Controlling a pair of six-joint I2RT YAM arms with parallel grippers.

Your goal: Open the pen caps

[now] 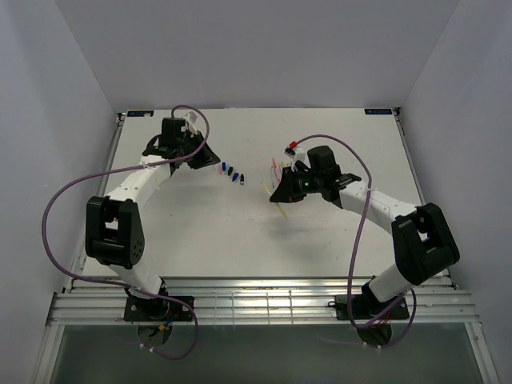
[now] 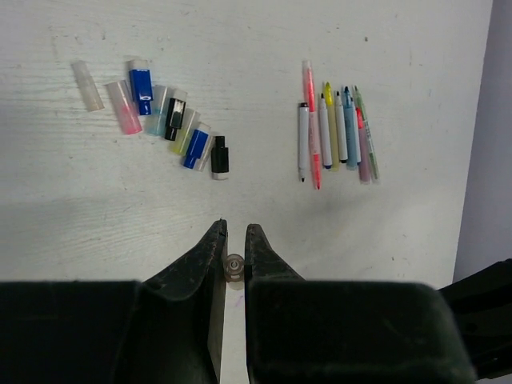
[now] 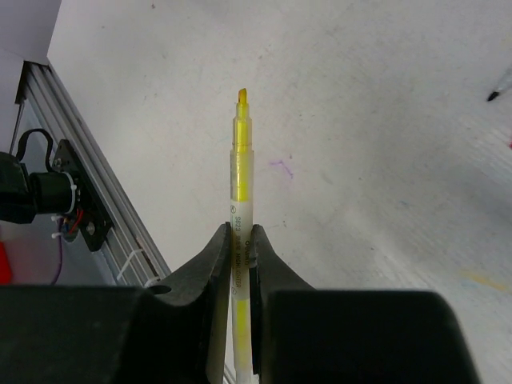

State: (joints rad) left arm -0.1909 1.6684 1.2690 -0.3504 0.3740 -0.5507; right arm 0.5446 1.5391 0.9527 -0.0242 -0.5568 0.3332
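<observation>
Bare tabletop (image 2: 66,98) beside the row's clear cap lies below, to the left in the wrist view. So my left gripper lowers its fingers that way next and releases.
Several pen caps (image 2: 172,120), clear, pink, blue, yellow and black, lie in a loose row on the white table (image 2: 384,264). Several uncapped pens (image 2: 336,128) lie side by side to their right. My left gripper (image 2: 234,234) hovers short of both groups, shut on a small clear pen cap (image 2: 234,268) seen end-on. My right gripper (image 3: 241,234) is shut on a yellow highlighter pen (image 3: 241,160) whose bare tip points away from the jaws. From above, the left gripper (image 1: 206,157) is left of the caps (image 1: 232,172) and the right gripper (image 1: 280,192) is near the pens (image 1: 276,170).
Purple cables (image 1: 56,208) loop off both arms. An aluminium rail (image 1: 256,304) runs along the table's near edge, also seen as the rail (image 3: 88,160) in the right wrist view. Grey walls (image 1: 48,96) enclose the table on three sides.
</observation>
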